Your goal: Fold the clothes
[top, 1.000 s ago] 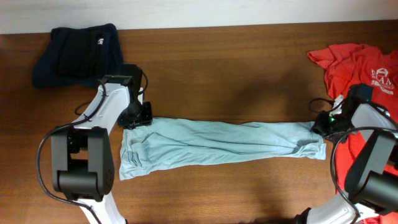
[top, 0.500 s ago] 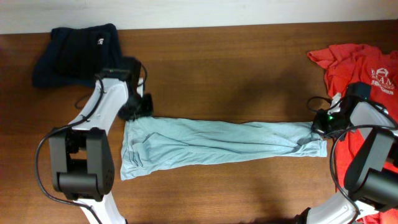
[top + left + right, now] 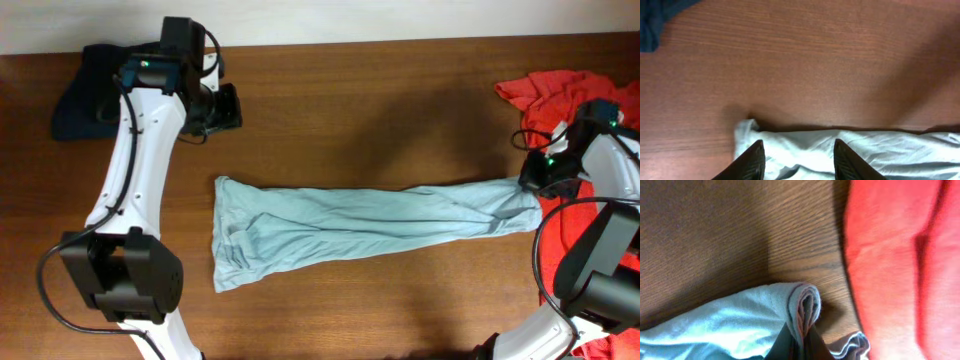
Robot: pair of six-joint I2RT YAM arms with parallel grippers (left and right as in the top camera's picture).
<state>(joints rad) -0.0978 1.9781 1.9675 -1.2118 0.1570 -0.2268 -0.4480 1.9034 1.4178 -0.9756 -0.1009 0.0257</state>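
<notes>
The shirt lies long, so my right gripper should carry its pinched end left in the overhead view, over the shirt's middle (image 3: 345, 212), and release it.
A pale blue-grey T-shirt (image 3: 370, 220), one of the clothes, lies stretched in a long band across the table. My right gripper (image 3: 530, 183) is shut on its right end; in the right wrist view a folded edge of the shirt (image 3: 807, 302) is pinched between the dark fingers (image 3: 816, 347). My left gripper (image 3: 226, 107) hangs open behind the shirt's left end, clear of it. In the left wrist view its gripper (image 3: 799, 161) has nothing between the fingers, and the shirt (image 3: 805, 150) lies below. A coral-red T-shirt (image 3: 575, 95) is bunched at the far right.
A dark navy garment (image 3: 100, 85) lies at the back left corner, its edge (image 3: 655, 20) showing in the left wrist view. The red shirt (image 3: 900, 255) lies just right of the right gripper. Bare brown tabletop (image 3: 380, 110) spreads behind the blue shirt.
The left gripper has let go of the shirt's left end and drawn back toward the far left. The right gripper has shut on the right end and pulled the shirt rightward.
</notes>
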